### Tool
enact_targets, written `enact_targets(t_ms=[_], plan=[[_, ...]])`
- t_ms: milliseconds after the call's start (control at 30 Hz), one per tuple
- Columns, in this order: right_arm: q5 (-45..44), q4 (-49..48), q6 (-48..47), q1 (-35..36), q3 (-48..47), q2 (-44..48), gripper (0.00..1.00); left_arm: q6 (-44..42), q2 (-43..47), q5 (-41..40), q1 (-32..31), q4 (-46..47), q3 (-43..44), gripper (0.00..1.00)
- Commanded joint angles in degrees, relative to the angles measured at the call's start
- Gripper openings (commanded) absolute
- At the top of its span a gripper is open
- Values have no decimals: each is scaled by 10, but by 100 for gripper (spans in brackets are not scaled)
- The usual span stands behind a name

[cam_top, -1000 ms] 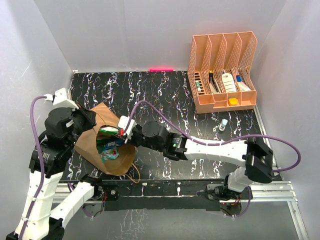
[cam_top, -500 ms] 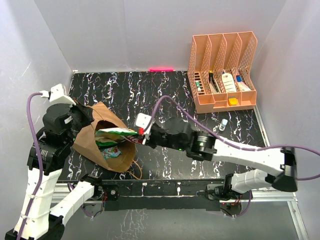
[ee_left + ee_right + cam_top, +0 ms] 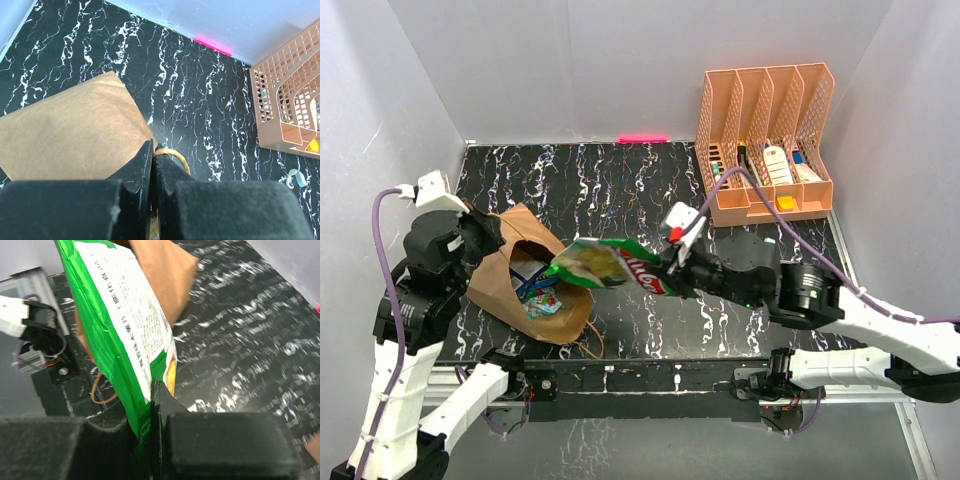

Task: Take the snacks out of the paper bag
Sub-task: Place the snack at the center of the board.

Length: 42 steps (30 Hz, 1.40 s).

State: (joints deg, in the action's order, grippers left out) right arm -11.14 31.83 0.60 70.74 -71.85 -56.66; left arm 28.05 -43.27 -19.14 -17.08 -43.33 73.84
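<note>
My right gripper will move away from the bag (image 3: 503, 275) next, then lower and release the packet on the bare tabletop below, near the orange rack.
The brown paper bag (image 3: 503, 275) lies open at the left of the black marbled table, a teal-green packet (image 3: 540, 301) and a dark blue packet (image 3: 532, 277) showing in its mouth. My left gripper (image 3: 488, 237) is shut on the bag's twisted handle (image 3: 176, 159); the bag's paper (image 3: 70, 132) takes up only the lower left of the left wrist view. My right gripper (image 3: 667, 272) is shut on the large green packet (image 3: 603, 264) and holds it in the air just right of the bag's mouth. The packet (image 3: 117, 325) crosses the left and middle of the right wrist view, the bag (image 3: 162, 275) behind it.
An orange slotted file rack (image 3: 764, 146) with small bottles and tubes stands at the back right. A small pale bottle (image 3: 767, 246) lies on the table in front of it. White walls enclose the table on three sides.
My right gripper has pulled the large green packet out of the bag and moved right with it. The left gripper has kept hold of the bag's handle.
</note>
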Motion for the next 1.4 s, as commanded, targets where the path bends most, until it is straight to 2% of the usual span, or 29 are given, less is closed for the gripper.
enact_targets(t_ms=[0,167,267,367,500,567,633,700,833,1000,1067,1367], plan=[[-174,13,46,0,3,57,7,-11,18,-29,-1,21,-10,0],[-424,-23,98,0,76,62,7,-18,19,-35,-1,18,-7,0],[-464,-126,68,-12,116,46,7,-25,18,-37,-1,16,-3,0],[-415,-211,50,-65,125,0,7,-34,12,-42,-1,14,1,0],[-241,-224,131,-191,93,-93,7,-39,-3,-41,-1,10,13,0],[-168,-255,158,-227,77,-131,7,-41,-10,-41,-1,6,20,0],[-132,-302,187,-248,64,-165,7,-41,-14,-41,-1,2,23,0],[-101,-329,230,-279,47,-195,7,-38,-16,-39,-1,1,24,0],[-43,-360,376,-354,42,-230,7,-33,-22,-28,-1,-5,34,0],[12,-414,569,-440,147,-226,7,-30,-26,-14,-1,-10,42,0],[35,-430,618,-462,200,-219,7,-29,-24,-9,-1,-11,42,0],[-10,-437,669,-476,382,-169,7,-36,-4,24,-1,9,14,0]])
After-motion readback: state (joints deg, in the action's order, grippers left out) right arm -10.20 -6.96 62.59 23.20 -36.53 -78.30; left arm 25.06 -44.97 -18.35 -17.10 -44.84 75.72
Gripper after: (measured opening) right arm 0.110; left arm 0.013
